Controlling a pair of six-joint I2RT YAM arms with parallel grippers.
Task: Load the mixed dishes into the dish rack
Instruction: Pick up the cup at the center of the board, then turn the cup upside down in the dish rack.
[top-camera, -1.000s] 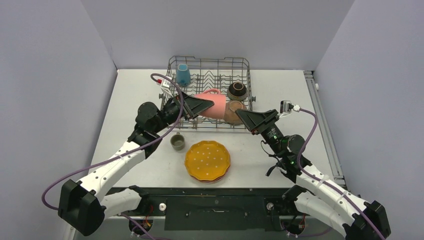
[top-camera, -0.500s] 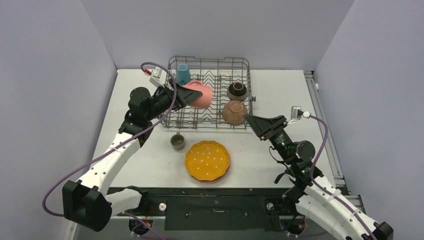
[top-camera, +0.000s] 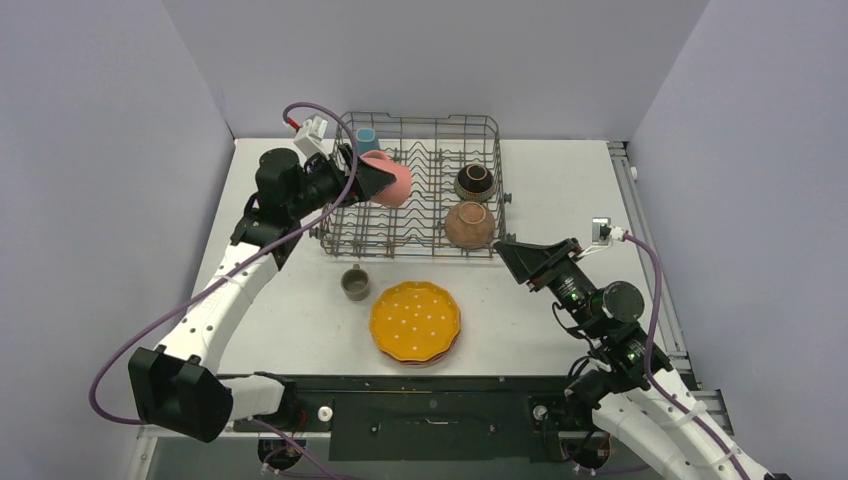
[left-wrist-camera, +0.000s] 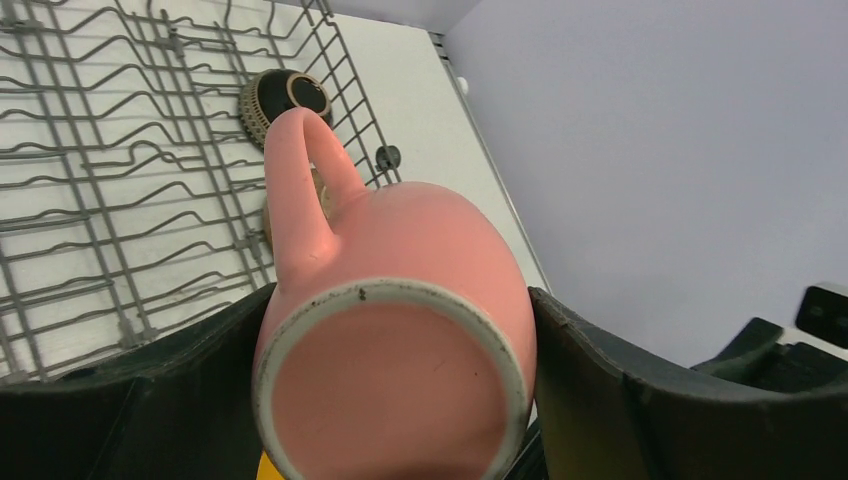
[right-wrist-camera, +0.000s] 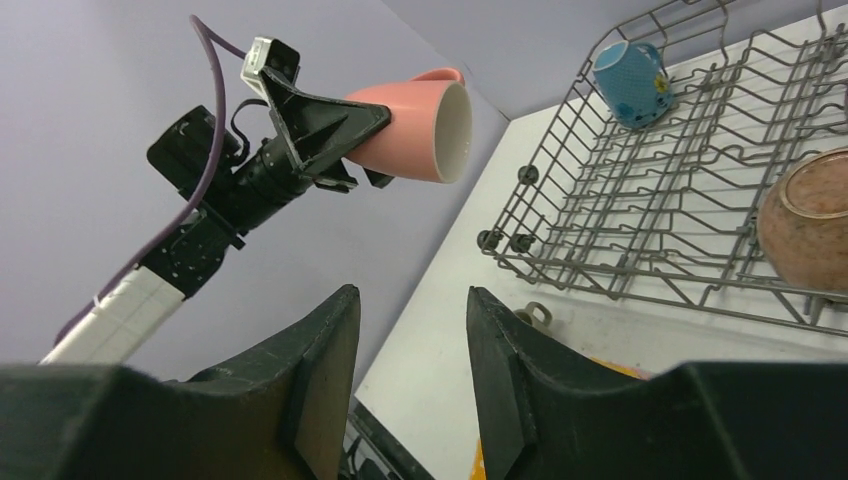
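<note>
The wires beside the blue flowered mug are empty, so my left gripper should turn downward and lower the pink cup (top-camera: 398, 183) onto them with the cup's opening first, to release it.
My left gripper (top-camera: 378, 180) is shut on the pink cup (top-camera: 398, 183), held on its side in the air above the left part of the dish rack (top-camera: 420, 240). In the left wrist view the cup's base (left-wrist-camera: 395, 370) fills the space between both fingers. In the rack stand a blue flowered mug (top-camera: 366, 141), a dark brown bowl (top-camera: 474, 181) and a terracotta bowl (top-camera: 468, 224). On the table lie a grey-green cup (top-camera: 354, 283) and the orange dotted plate (top-camera: 415, 320), stacked on pink plates. My right gripper (top-camera: 503, 250) is open and holds nothing, just off the rack's near right corner.
Grey walls close in the table on the left, back and right. A black rail (top-camera: 430, 385) runs along the near edge in front of the plate stack. The right wrist view shows the rack's wire tines (right-wrist-camera: 640, 210) and the left arm (right-wrist-camera: 200, 240) raised beside it.
My left arm has carried the pink cup leftward and toward the back across the rack. My right arm has drawn back from the terracotta bowl toward the near right, its jaws slightly wider.
</note>
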